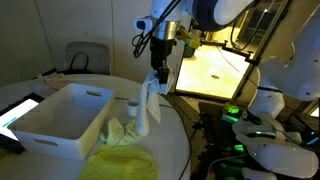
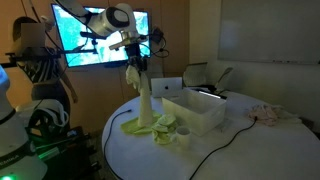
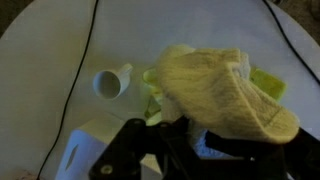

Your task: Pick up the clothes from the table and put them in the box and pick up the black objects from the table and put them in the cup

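Note:
Next, my gripper lowers across toward the yellow-green cloth (image 1: 120, 160) and releases the cream one there, because the pale cream cloth (image 1: 150, 105) hangs from high above the table.
My gripper (image 1: 160, 72) (image 2: 135, 65) is shut on a pale cream cloth (image 1: 150, 105) (image 2: 145, 100) and holds it up so it hangs down over the round white table (image 1: 175, 150) (image 2: 230, 155). In the wrist view the cloth (image 3: 225, 90) drapes over the fingers (image 3: 185, 130). The white box (image 1: 62, 118) (image 2: 195, 108) stands open beside it. A yellow-green cloth (image 1: 120, 160) (image 2: 140, 126) lies on the table below. A small white cup (image 1: 133, 103) (image 3: 110, 83) stands next to the hanging cloth. I can make out black cables on the table.
A black cable (image 2: 215, 155) (image 3: 85, 60) runs over the table. A tablet (image 1: 20, 110) lies at the table's edge. A crumpled cloth (image 2: 268, 114) lies at the far side. A lit screen (image 2: 100, 40) and a chair (image 1: 88, 57) stand behind.

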Tool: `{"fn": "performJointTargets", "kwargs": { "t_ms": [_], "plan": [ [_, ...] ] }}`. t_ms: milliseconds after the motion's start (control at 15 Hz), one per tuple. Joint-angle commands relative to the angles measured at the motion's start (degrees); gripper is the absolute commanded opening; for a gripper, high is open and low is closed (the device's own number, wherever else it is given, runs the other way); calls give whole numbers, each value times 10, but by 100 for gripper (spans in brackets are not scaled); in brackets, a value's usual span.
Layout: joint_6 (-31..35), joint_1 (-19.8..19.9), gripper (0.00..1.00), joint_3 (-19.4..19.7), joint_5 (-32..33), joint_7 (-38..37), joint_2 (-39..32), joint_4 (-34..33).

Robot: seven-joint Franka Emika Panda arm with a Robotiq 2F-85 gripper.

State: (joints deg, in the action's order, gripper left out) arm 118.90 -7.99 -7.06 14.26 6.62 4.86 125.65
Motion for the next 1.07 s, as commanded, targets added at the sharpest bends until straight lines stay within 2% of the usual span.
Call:
{"fn": "performJointTargets", "kwargs": {
  "t_ms": [0, 200, 533, 1000],
  "plan": [
    [-69, -5, 2, -7, -30, 34, -11, -3],
    [-118, -7, 2, -8, -46, 67, -25, 7],
    [-154, -5, 2, -8, -49, 111, -60, 21],
    [-162, -6, 3, -20, -23, 227, -224, -51]
  ]
}}
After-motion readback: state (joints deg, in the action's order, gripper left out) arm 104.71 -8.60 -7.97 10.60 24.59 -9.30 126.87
